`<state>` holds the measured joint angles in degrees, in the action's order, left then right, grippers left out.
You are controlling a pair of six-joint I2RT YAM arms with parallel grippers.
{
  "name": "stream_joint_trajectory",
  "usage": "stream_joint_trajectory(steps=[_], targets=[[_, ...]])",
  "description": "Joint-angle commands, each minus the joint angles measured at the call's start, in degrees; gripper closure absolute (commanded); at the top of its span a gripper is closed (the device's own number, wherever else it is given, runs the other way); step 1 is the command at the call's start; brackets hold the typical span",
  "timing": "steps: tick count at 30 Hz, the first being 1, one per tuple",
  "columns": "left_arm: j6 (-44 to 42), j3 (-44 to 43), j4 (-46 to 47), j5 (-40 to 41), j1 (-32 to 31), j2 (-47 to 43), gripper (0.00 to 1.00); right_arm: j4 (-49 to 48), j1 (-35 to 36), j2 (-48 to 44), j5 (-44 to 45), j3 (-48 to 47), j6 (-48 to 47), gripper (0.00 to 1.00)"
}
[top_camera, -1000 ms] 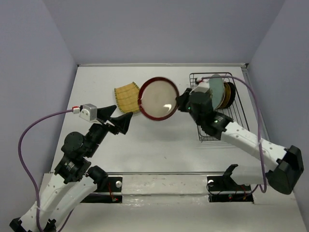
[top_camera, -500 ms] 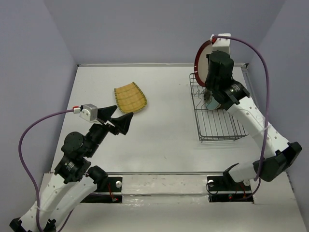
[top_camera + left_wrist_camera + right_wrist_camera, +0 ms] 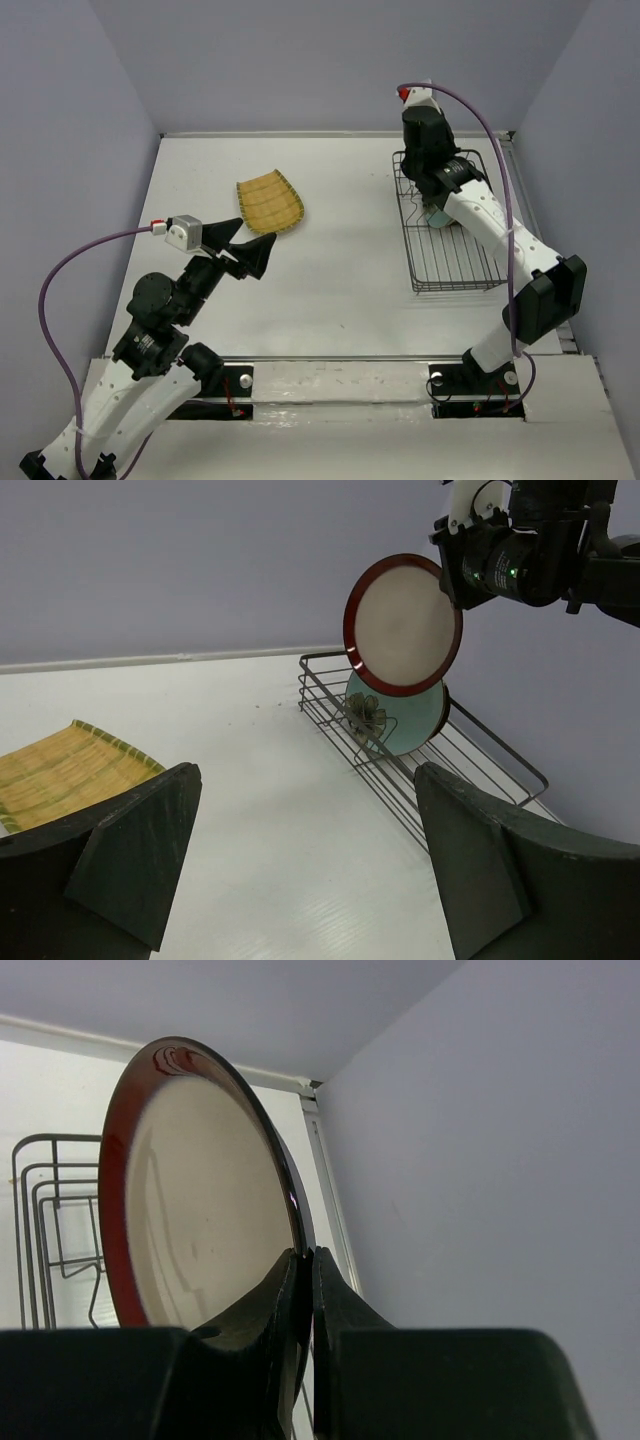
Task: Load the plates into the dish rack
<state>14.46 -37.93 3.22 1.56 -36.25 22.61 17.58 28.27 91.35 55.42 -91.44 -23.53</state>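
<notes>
I should next lower the beige plate (image 3: 200,1190) with my right gripper into the rack's far end, beside the standing pale teal flower plate.
My right gripper (image 3: 306,1256) is shut on the rim of the red-brown-rimmed beige plate (image 3: 200,1190). It holds the plate upright in the air above the far end of the black wire dish rack (image 3: 455,262). In the left wrist view this plate (image 3: 402,625) hangs just above the pale teal flower plate (image 3: 400,718), which stands in the rack (image 3: 440,770). In the top view the right arm hides the held plate. The yellow ribbed plate (image 3: 270,203) lies on the table. My left gripper (image 3: 250,255) is open and empty, a little in front of it. The plates behind the teal one are mostly hidden.
The rack stands along the right side of the white table (image 3: 340,280), near the right wall. Grey walls enclose the table at the back and on both sides. The near part of the rack (image 3: 450,270) holds no dishes.
My right arm has carried the red-brown-rimmed plate from the table's middle to above the rack's far end and turned it edge-on to the top camera. The left arm has not moved.
</notes>
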Motion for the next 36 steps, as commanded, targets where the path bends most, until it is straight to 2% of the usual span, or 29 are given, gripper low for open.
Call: stream_joint_trajectory(steps=[1, 19, 28, 34, 36], targets=[[0.04, 0.14, 3.1, -0.6, 0.3, -0.37, 0.01, -8.09, -1.29, -2.32, 3.29, -1.73, -2.4, 0.93], [0.04, 0.23, 3.1, -0.6, 0.3, 0.42, 0.01, -5.46, -4.1, 0.23, 1.01, 5.83, 1.99, 0.93], [0.13, 0.32, 3.11, -0.25, 0.3, 1.29, 0.01, -1.5, -4.1, 3.57, -3.82, 10.4, 12.61, 0.93], [0.13, 0.4, 3.02, 0.98, 0.48, 2.96, 0.01, -0.36, -4.1, 2.52, -8.4, 12.16, 18.95, 0.93], [0.05, 0.49, 2.93, 1.95, 0.57, 4.01, 0.01, 0.43, -4.1, 1.9, -8.13, 12.6, 21.06, 0.79]])
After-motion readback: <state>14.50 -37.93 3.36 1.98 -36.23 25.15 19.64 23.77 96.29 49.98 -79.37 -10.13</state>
